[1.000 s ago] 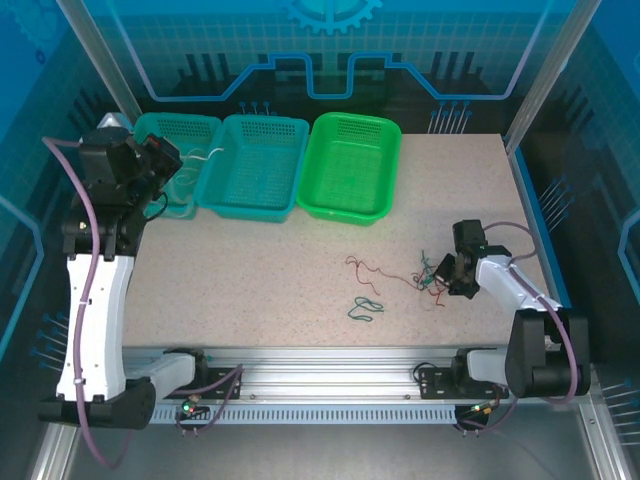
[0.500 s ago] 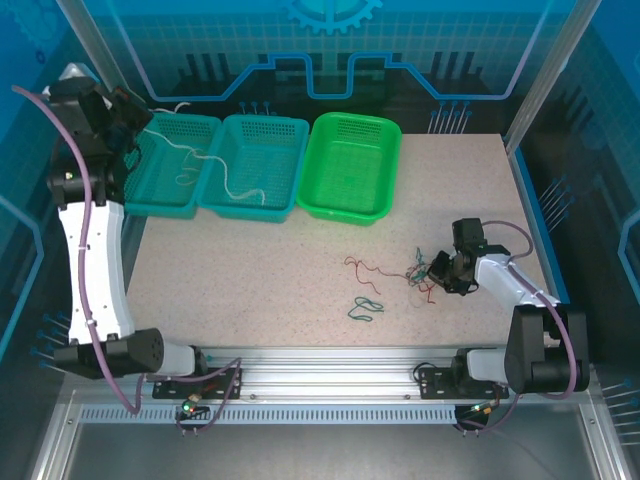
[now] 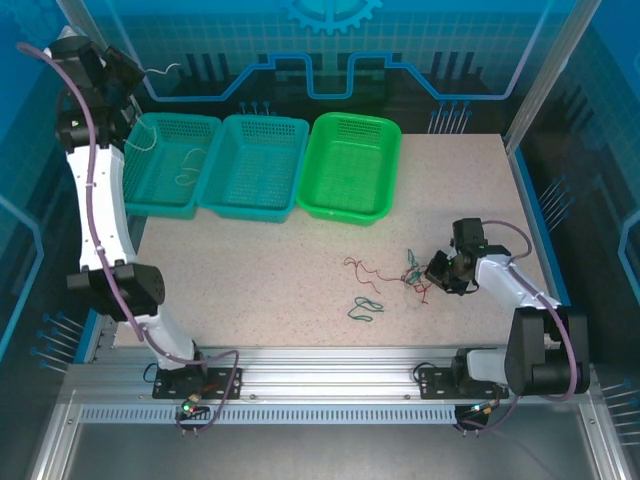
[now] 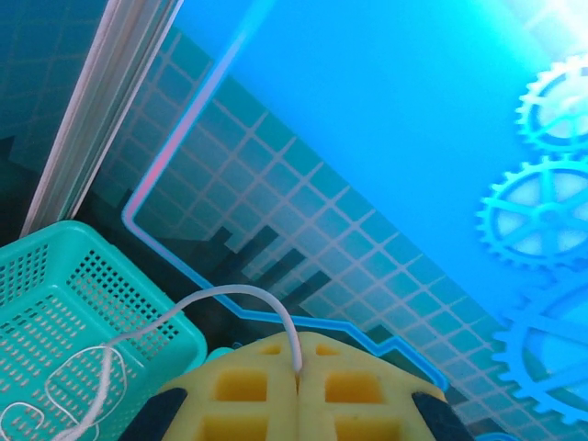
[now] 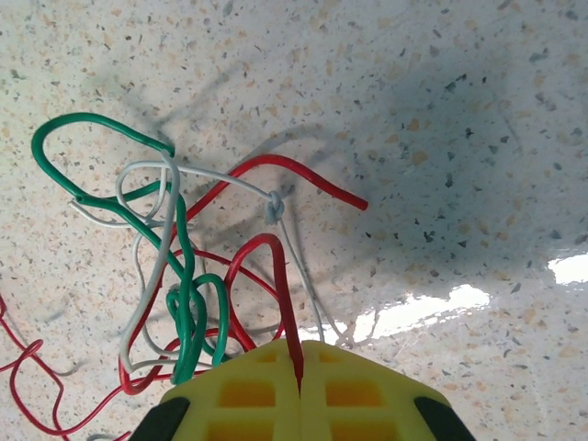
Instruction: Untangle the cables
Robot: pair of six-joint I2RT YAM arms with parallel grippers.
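Note:
The whitish cable's loops already lie in the teal basket (image 3: 205,122) by the frame post, so I will lower my left gripper toward that basket and release the cable's end.
My left gripper (image 3: 128,68) is raised high at the far left, shut on the end of a whitish cable (image 3: 150,138) that hangs into the leftmost teal basket (image 3: 205,122). In the left wrist view the whitish cable (image 4: 220,292) arcs out of the closed gripper (image 4: 299,354) down to loops in that basket (image 4: 37,276). My right gripper (image 3: 434,272) sits low on the table, shut on a red cable (image 5: 283,294) of the tangle (image 3: 414,274). Green (image 5: 179,248) and whitish (image 5: 147,276) wires twist through it.
A second teal basket (image 3: 300,130) and a green basket (image 3: 392,135) stand along the back. A loose red wire (image 3: 360,268) and a green loop (image 3: 364,308) lie left of the tangle. The frame post (image 4: 101,101) stands close to the left gripper.
The left arm rose and swung back, lifting the whitish cable; its tail left the middle basket and now hangs into the leftmost one. The right gripper edged slightly left with the tangle.

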